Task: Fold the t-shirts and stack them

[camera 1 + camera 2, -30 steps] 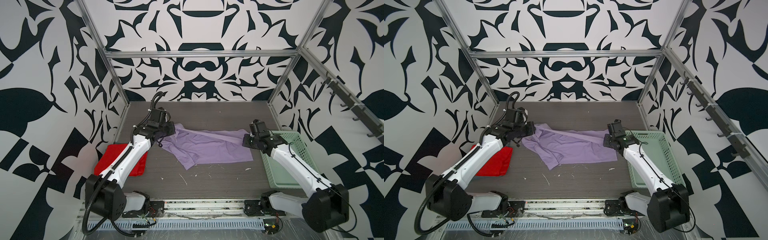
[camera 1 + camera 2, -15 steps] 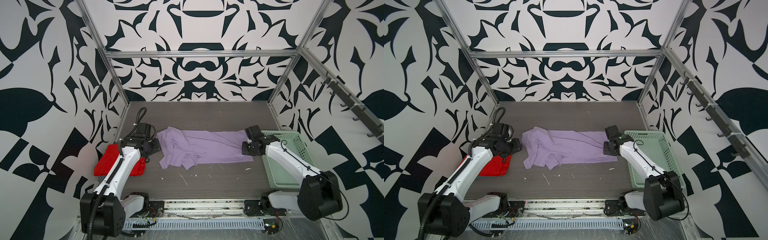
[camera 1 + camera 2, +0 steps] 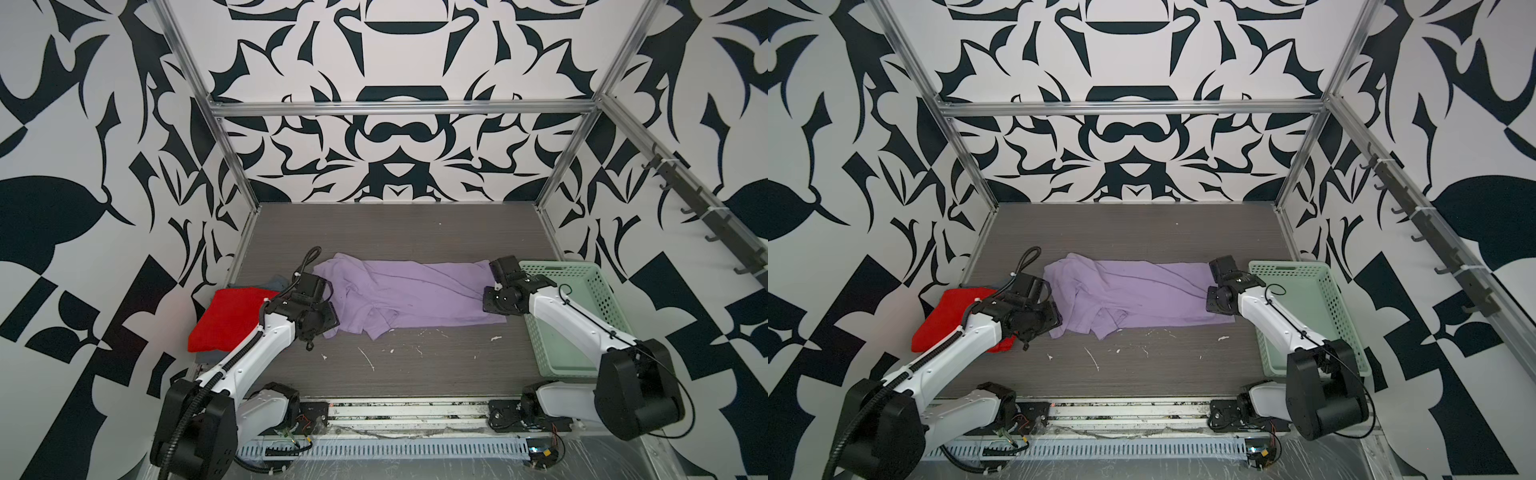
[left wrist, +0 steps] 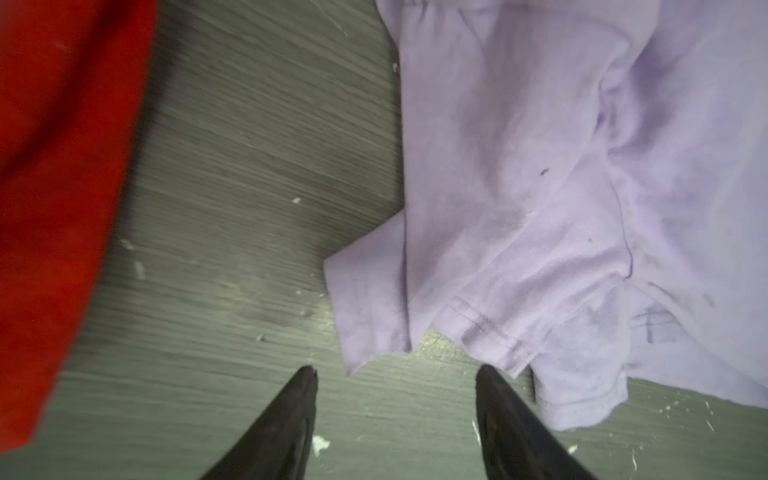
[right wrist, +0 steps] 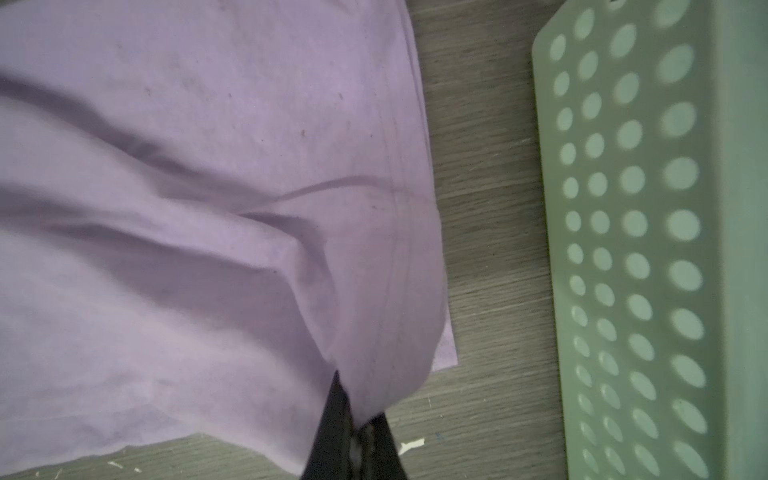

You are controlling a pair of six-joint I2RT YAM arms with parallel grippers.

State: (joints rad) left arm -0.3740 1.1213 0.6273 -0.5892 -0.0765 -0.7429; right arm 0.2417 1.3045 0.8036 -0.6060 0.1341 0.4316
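Note:
The lavender tip lies below the left gripper's open fingers, so the left gripper will next lower and shift away from the red t-shirt (image 3: 226,320) onto the fold's near tip (image 3: 340,327).
The lavender t-shirt (image 3: 415,291) (image 3: 1142,291) lies stretched across the table's middle, rumpled at its left end. My right gripper (image 5: 357,415) (image 3: 494,305) is shut on the hem at the shirt's right end, lifting that corner a little. By the shirt's near-left corner (image 4: 374,316) my left gripper (image 4: 395,374) (image 3: 328,326) is open and empty, its fingertips (image 4: 305,380) just short of the sleeve hem. The red t-shirt (image 3: 226,320) (image 3: 946,316) (image 4: 54,187) lies folded at the left. An edge of the grey-blue t-shirt (image 3: 277,283) shows under it.
The mint-green perforated basket (image 3: 582,316) (image 3: 1304,291) (image 5: 623,208) stands at the right, close beside my right arm. White flecks dot the dark wood-grain table (image 3: 395,365) in front of the lavender shirt. Patterned walls and metal frame posts enclose the table.
My left gripper has opened and let go of the lavender shirt's left end, then drawn toward the front. The shirt has dropped flat. My right gripper stays shut on the hem.

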